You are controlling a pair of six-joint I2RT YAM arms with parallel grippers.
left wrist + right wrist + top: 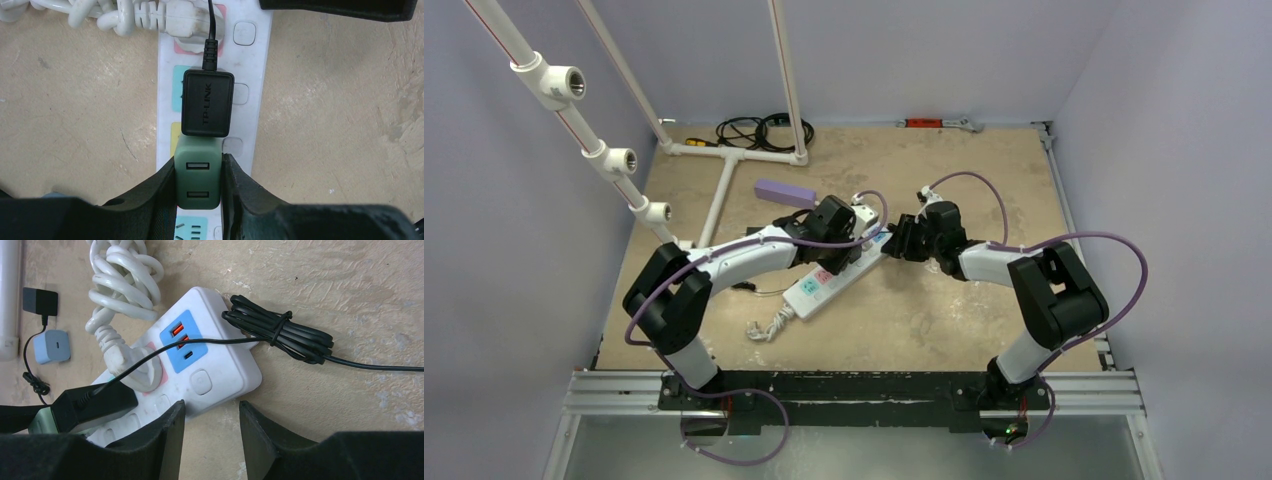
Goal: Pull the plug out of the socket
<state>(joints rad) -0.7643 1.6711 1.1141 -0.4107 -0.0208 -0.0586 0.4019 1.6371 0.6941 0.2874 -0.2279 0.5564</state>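
I will pull the plug up with my left gripper next, move it left in the top view to the bare tabletop by the blue charger, then lower it and let it go.
The socket, a long white power strip (819, 290), lies slanted mid-table. A green two-port USB plug (197, 177) sits in the strip (252, 115), just below a black TP-LINK adapter (206, 102). My left gripper (200, 159) is shut on the green plug, one finger on each side. My right gripper (211, 407) is open at the strip's switch end (225, 375). Its left finger overlaps the strip's edge and its right finger is over bare table. In the top view the two grippers (856, 243) (894, 243) nearly meet over the strip.
A white plug (185, 22) and a coiled white cord (125, 280) occupy the strip's end. A bundled black cord (280, 332) lies beside it. A small blue charger (51, 346), a purple box (784, 192) and a white pipe frame (724, 180) stand to the far left.
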